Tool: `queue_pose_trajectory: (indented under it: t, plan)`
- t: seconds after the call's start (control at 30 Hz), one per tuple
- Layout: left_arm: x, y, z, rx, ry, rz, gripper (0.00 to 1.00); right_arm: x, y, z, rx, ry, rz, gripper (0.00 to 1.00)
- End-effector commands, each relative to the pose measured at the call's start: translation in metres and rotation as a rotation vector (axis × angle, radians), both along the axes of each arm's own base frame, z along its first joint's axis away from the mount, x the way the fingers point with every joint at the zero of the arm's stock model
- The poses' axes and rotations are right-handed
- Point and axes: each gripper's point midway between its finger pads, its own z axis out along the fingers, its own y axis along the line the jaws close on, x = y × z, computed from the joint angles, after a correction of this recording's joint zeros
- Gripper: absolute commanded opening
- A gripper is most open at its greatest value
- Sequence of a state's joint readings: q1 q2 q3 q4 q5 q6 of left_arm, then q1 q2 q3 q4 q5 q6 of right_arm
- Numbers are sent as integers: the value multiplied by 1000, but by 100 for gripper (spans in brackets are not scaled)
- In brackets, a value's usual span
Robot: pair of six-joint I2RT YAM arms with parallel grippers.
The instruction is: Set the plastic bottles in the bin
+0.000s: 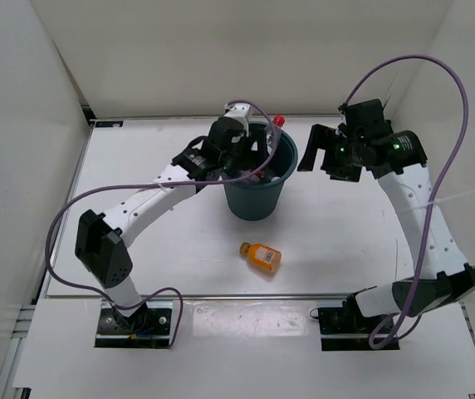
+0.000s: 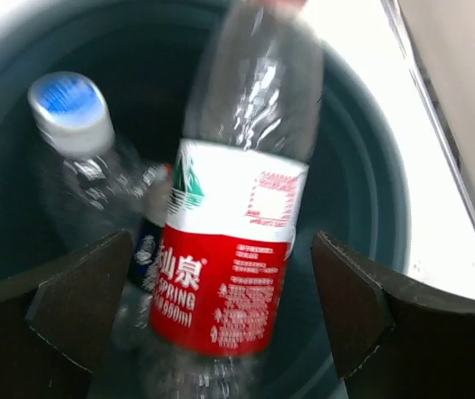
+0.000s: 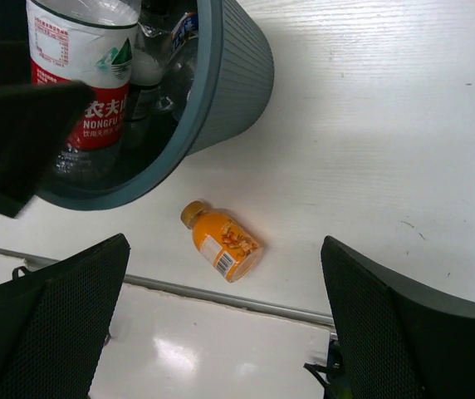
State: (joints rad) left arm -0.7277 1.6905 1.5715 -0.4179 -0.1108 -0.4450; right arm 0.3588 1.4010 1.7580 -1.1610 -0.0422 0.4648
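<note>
The orange bottle's body [image 1: 264, 257] [image 3: 226, 243] lies slanted below my right gripper, so the gripper will lower its fingers back and to its left in the top view and turn to match the body.
My left gripper [image 2: 221, 241] hangs open over the dark teal bin [image 2: 370, 208]. A clear bottle with a red-white label [image 2: 229, 274] stands blurred between the jaws, with a gap on each side. Its red cap [image 1: 278, 120] pokes above the bin's rim [image 1: 258, 195]. A blue-capped clear bottle [image 2: 67, 104] leans inside the bin beside it. The squat orange bottle [image 1: 261, 257] lies on its side on the table in front of the bin. My right gripper [image 1: 325, 154] hovers open to the right of the bin, and in its view the orange bottle [image 3: 223, 243] lies far below.
White walls enclose the table on three sides. A metal strip [image 3: 246, 301] runs along the table's near edge just beyond the orange bottle. Purple cables [image 1: 80, 204] loop off both arms.
</note>
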Motion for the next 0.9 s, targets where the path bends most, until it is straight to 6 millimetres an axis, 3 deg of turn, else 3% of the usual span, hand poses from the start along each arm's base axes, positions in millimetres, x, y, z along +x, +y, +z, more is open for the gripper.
queue_pose_trajectory:
  t: [0.0, 0.03, 0.1, 0.13, 0.17, 0.2, 0.23, 0.27, 0.3, 0.33, 0.43, 0.47, 0.5, 0.53, 0.57, 0.6, 0.67, 0.77, 0.8, 0.87]
  plan:
    - [0, 34, 112, -76, -233, 82, 100, 0, -7, 30, 41, -148, -26, 100]
    - [-5, 42, 149, -115, -302, 92, 100, -3, -11, 30, 42, -175, -35, 100]
    - [-11, 51, 181, -127, -375, 93, 100, 3, -6, 38, 51, -290, 15, 100]
    - [-18, 64, 206, -149, -424, 121, 100, -5, -10, 48, 63, -371, 26, 100]
    - [-20, 72, 216, -146, -452, 138, 100, -11, -3, 17, 48, -349, 78, 100]
    - [-23, 78, 223, -153, -465, 157, 100, -15, -1, 38, 87, -503, 107, 100]
    - [-27, 95, 229, -144, -485, 211, 100, -22, 6, 2, 47, -482, 181, 100]
    - [-29, 102, 227, -137, -486, 236, 100, -27, 10, 20, 61, -564, 217, 100]
    - [-30, 114, 224, -125, -486, 272, 100, -37, 13, -7, 49, -549, 265, 100]
    - [-31, 129, 217, -110, -479, 337, 100, -44, 23, -15, 67, -560, 332, 100]
    - [-46, 172, 171, -119, -403, 502, 100, -70, 45, -59, 56, -500, 494, 100]
    - [-49, 186, 129, -66, -350, 555, 100, -83, 59, -71, 49, -481, 568, 100]
    - [-65, 202, 133, -147, -354, 595, 100, -80, 60, -84, -13, -480, 581, 100]
    - [-70, 213, 124, -164, -343, 622, 100, -87, 72, -90, -30, -497, 632, 100]
    - [-76, 218, 93, -127, -302, 624, 100, -88, 73, -110, -69, -479, 648, 100]
    - [-88, 231, 98, -156, -324, 636, 100, -86, 75, -122, -95, -471, 658, 100]
    - [-98, 239, 74, -134, -290, 652, 100, -83, 87, -137, -95, -473, 699, 100]
    - [-114, 255, 56, -71, -244, 675, 100, -84, 98, -160, -91, -432, 736, 100]
    - [-118, 260, 52, -57, -232, 689, 100, -84, 98, -179, -116, -380, 745, 100]
    - [-126, 266, 43, -4, -189, 688, 100, -86, 104, -198, -117, -342, 764, 100]
